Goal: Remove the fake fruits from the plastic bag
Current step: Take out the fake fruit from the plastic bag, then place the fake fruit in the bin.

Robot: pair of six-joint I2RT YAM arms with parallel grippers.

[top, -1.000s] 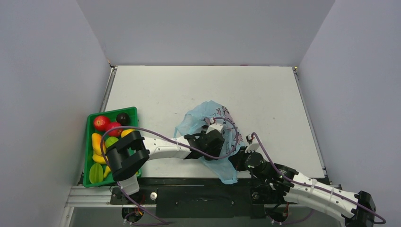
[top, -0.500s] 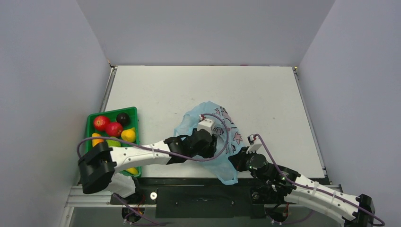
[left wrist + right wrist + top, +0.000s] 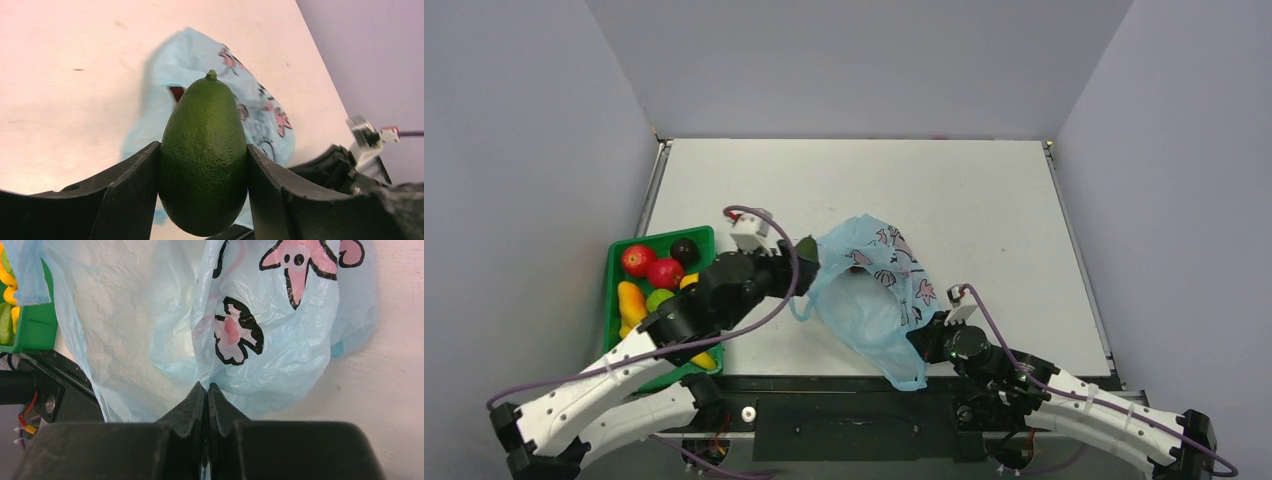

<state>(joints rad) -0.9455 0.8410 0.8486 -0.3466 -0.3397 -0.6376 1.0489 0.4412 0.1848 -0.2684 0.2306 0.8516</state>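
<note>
The green tray's bag-facing side [image 3: 704, 268] is below my left gripper and to its left in the top view, so I should next move that gripper across and down over it.
My left gripper [image 3: 796, 255] is shut on a dark green fake fruit [image 3: 204, 155], held between both fingers just left of the plastic bag [image 3: 869, 290]; the fruit [image 3: 805, 247] also shows in the top view. The light-blue bag with pink and dark figures lies crumpled mid-table. A dark maroon shape [image 3: 176, 93] shows at its mouth in the left wrist view. My right gripper [image 3: 206, 390] is shut on the bag's thin plastic [image 3: 260, 315] at its near right edge [image 3: 924, 335].
A green tray [image 3: 619, 340] at the left table edge holds red apples [image 3: 638, 259], a dark fruit [image 3: 684, 250] and yellow and green fruits. The left arm passes over its right side. The tray corner [image 3: 30, 325] shows in the right wrist view.
My left gripper has pulled back out of the bag to the left, with the dark green fruit in it. The right gripper has kept its hold on the bag.
</note>
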